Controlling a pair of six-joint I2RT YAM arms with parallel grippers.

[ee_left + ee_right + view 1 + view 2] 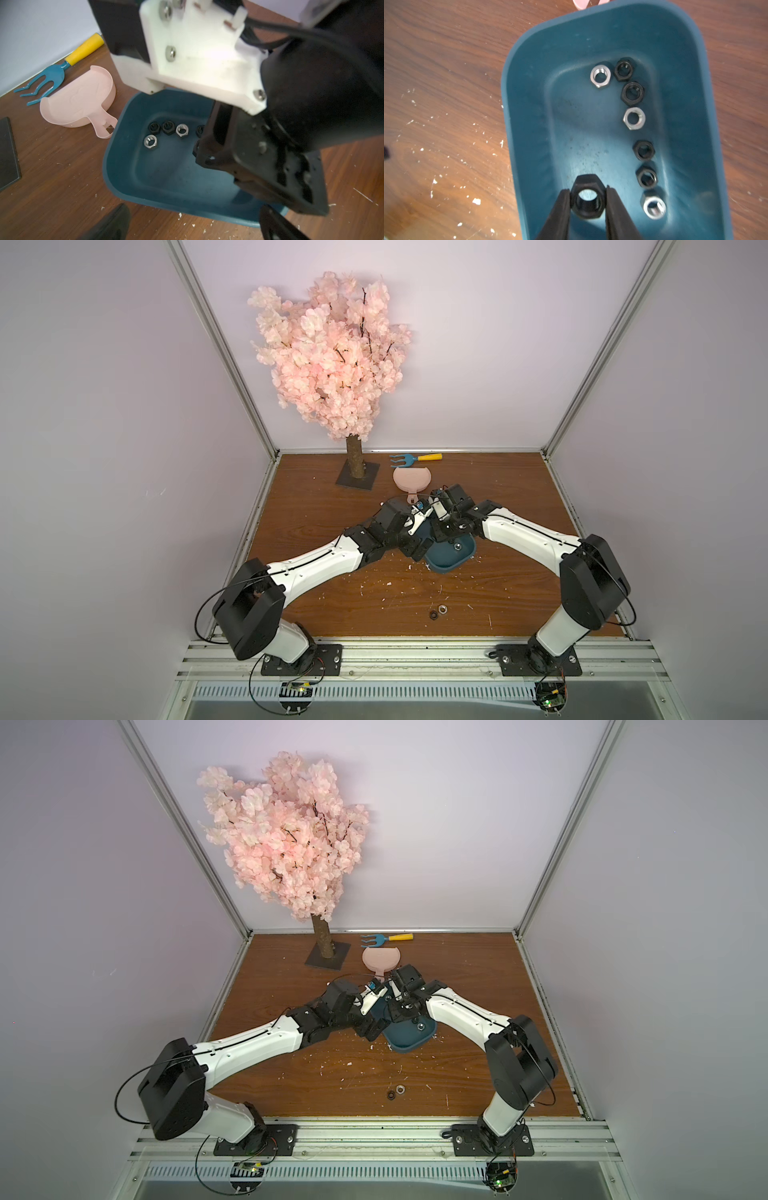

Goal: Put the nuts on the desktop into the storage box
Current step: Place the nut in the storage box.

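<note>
The robot's right gripper should next move outward and down into the storage box (451, 562) and let go of the black nut on the bottom of the box beside the far nuts, because that part of the bottom is empty.
My right gripper (587, 189) is shut on a black nut (588, 204), holding it above the near end of the teal storage box (529, 104). Several black and silver nuts (634, 118) lie along one side of the box floor, also seen in the left wrist view as nuts (150, 142). In both top views a black nut (433, 615) and a silver nut (442, 608) lie together on the desktop (374, 593) near its front edge. My left gripper (193, 220) is open and empty, low beside the box's (451, 562) near-left rim.
A pink dustpan (411, 481) lies just behind the box, with a blue rake with a yellow handle (411, 458) behind it. The blossom tree (332, 352) stands on its dark base (358, 480) at the back left. White flecks dot the board. Both forearms converge over the box.
</note>
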